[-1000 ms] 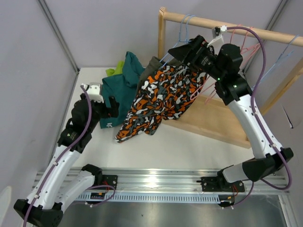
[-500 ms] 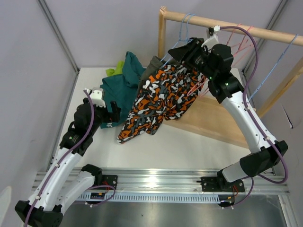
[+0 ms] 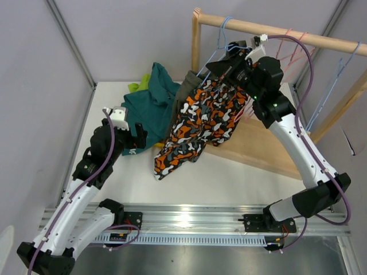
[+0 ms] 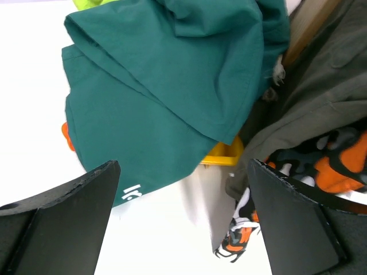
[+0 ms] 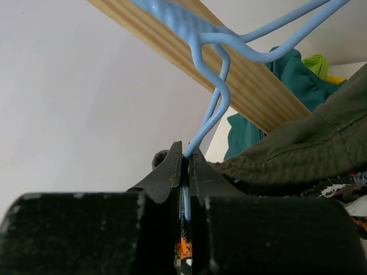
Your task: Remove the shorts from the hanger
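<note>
Bare wooden bar beside the pink hangers lies to the right of my right gripper in the top view, so I will lift and hook the blue hanger there, then release.
Orange-black-white camouflage shorts hang from a blue wire hanger on the wooden rail. Their lower end trails onto the table. My right gripper is shut on the hanger's wire just below its twisted neck; the wire is pinched between my fingertips. Olive-grey shorts drape beside the camouflage pair. Dark teal shorts and a lime green pair lie heaped on the table. My left gripper is open well above the table by the teal shorts, holding nothing.
Empty pink hangers and blue hangers hang further right on the rail. The rack's wooden base lies behind the shorts. A yellow object and an orange-red scrap peek out from under the teal shorts. A grey wall stands to the left.
My right gripper has shifted left, shut on the blue hanger's wire and moved down. The camouflage shorts now hang lower and further right. The left arm has barely moved.
</note>
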`<state>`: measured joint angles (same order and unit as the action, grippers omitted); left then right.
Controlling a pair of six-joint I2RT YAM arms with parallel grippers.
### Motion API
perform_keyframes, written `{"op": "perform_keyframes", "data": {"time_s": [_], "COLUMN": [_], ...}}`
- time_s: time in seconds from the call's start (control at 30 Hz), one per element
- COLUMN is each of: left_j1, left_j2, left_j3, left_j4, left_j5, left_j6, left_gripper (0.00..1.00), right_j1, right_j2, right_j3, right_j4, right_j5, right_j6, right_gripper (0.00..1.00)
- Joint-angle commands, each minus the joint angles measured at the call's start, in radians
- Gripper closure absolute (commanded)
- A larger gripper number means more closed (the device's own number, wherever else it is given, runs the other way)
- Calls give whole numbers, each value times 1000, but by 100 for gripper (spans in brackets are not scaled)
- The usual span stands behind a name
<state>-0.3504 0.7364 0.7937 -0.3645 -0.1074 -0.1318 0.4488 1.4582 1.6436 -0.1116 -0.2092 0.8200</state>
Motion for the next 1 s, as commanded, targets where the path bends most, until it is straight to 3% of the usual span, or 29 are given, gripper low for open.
{"op": "perform_keyframes", "data": {"time_s": [0.0,0.2,0.27,0.37,0.57,0.83,0.87,0.97], "left_j1": [-57,-274,-385,-467,-551,-598,-599,-604], "left_j2": [-14,87,121,205,325,386,393,397], "left_j3": [90,344,400,469,489,438,435,435], "left_j4": [3,-44,5,62,225,334,343,342], "left_j5": [-32,5,18,98,222,212,206,173], "left_j6": [-22,-35,-19,1,-31,-71,-72,-74], "left_gripper": [1,1,1,1,1,2,5,55], "right_j1": [2,-2,-4,-5,-5,-12,-15,-27], "right_j2": [-96,-165,-173,-193,-226,-257,-263,-283], "right_j3": [13,61,81,90,82,91,91,84], "right_j4": [10,-60,-79,-82,-80,-94,-94,-94], "right_j5": [22,42,36,14,-16,-48,-55,-61], "right_j6": [-19,-50,-39,-16,16,60,70,96], "right_gripper": [100,100,100,100,100,100,100,100]}}
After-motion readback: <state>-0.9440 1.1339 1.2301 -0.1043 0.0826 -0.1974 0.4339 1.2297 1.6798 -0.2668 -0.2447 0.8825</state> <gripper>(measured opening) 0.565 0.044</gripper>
